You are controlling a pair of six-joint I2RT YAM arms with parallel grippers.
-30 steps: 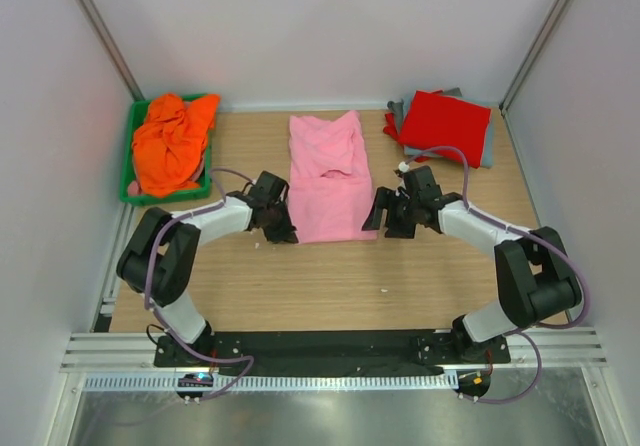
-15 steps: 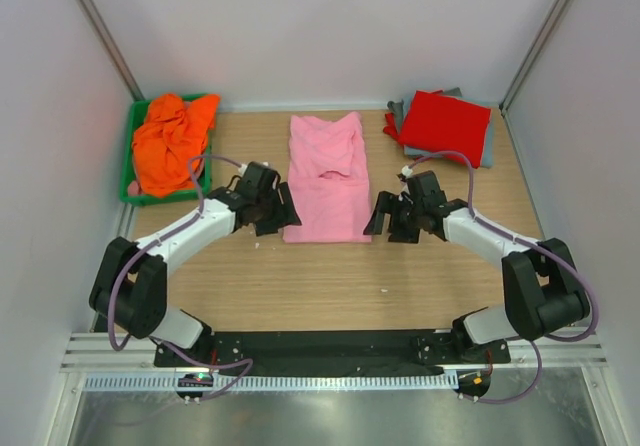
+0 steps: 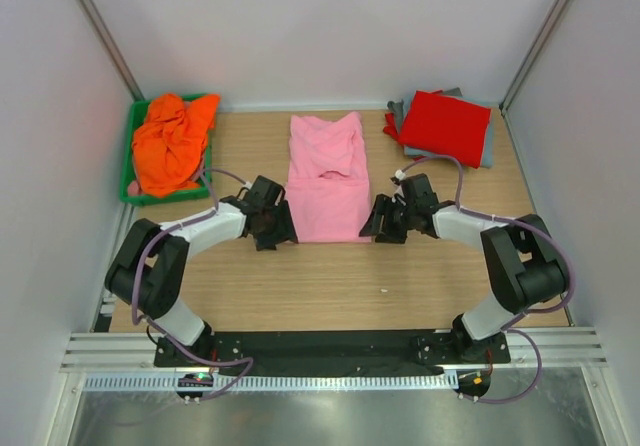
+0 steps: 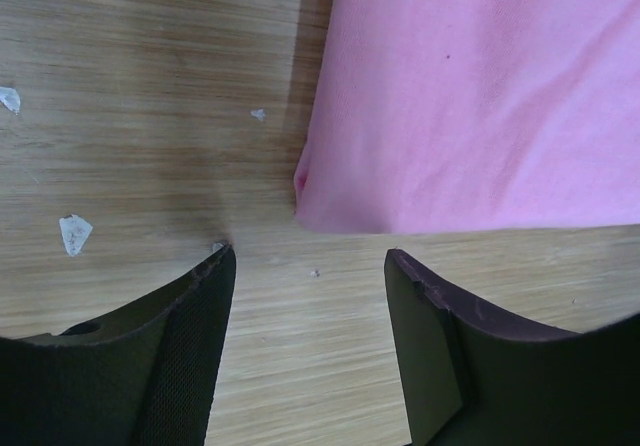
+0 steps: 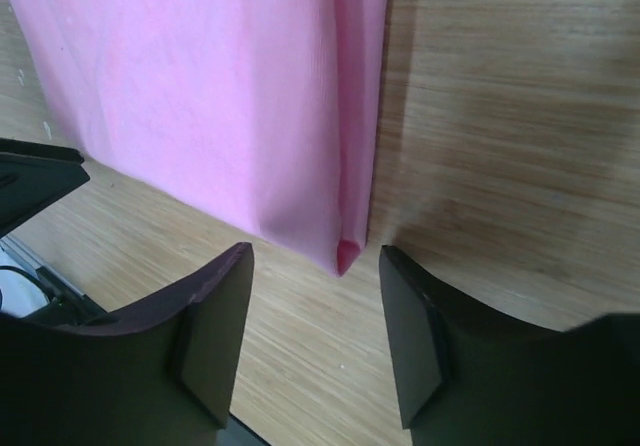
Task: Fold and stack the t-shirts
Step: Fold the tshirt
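I will move my left gripper a little outward next and close it on the shirt's near corner [image 3: 298,240] [image 4: 316,212] by the white flecks, because that corner is just outward of its fingers.
A light pink t-shirt [image 3: 328,176] lies folded lengthwise in the middle of the table. My left gripper [image 3: 277,228] is open and empty, low over the wood just short of the shirt's near left corner [image 4: 305,181]. My right gripper [image 3: 378,221] is open and empty, with the shirt's near right corner [image 5: 345,251] just ahead of its jaws. Neither gripper touches the cloth. A bright orange t-shirt [image 3: 170,141] lies crumpled in a bin. A folded red t-shirt [image 3: 445,126] lies on a grey one [image 3: 488,146] at the back right.
The green bin [image 3: 127,166] stands at the back left against the wall. White enclosure walls stand on three sides. Small white flecks [image 4: 75,231] lie on the wood near the left gripper.
My left gripper has opened and shifted slightly at the shirt's near left corner. My right gripper has shifted slightly left toward the near right corner. The shirt's near end has shifted slightly left.
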